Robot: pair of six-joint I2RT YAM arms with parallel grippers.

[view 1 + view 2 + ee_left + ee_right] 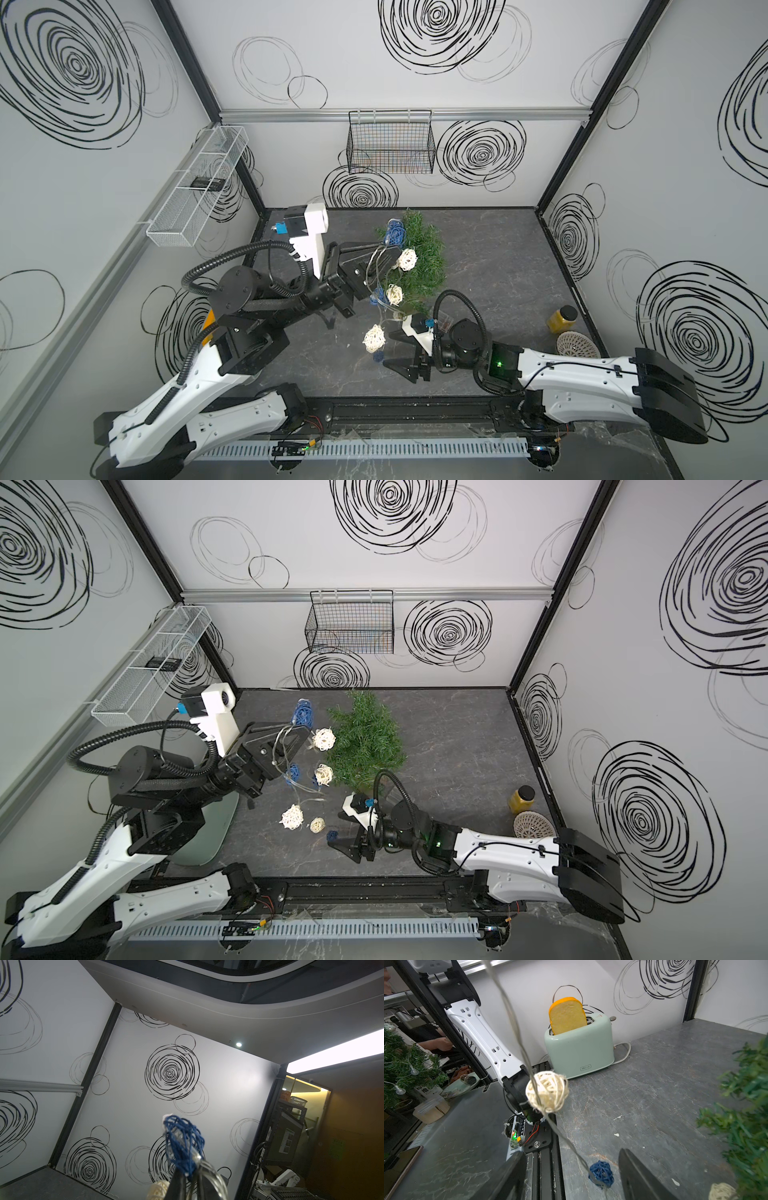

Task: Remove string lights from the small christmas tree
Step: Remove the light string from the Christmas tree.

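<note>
The wire under the hanging cream ball already runs between the right gripper's open fingers, so they will next ease slightly forward and close on that part of the wire.
The small christmas tree point(422, 257) point(368, 742) stands at the middle back of the dark table; its branches point(747, 1126) also show in the right wrist view. The string lights hang from my raised left gripper point(384, 251) point(301, 733) point(190, 1175), which is shut on their clear wire just below a blue ball point(182, 1142). Cream balls point(407, 258) point(324, 774) dangle beside the tree. One cream ball point(547, 1092) hangs in the air. My right gripper point(388, 351) point(336, 831) point(571, 1153) is open low over the table, with a blue ball point(601, 1174) lying there beyond its fingertips.
A mint toaster point(580, 1047) with a bread slice stands at the front left. A yellow jar point(562, 318) and a white strainer point(575, 345) sit by the right wall. A black wire basket point(390, 143) hangs on the back wall, a white one point(195, 187) on the left.
</note>
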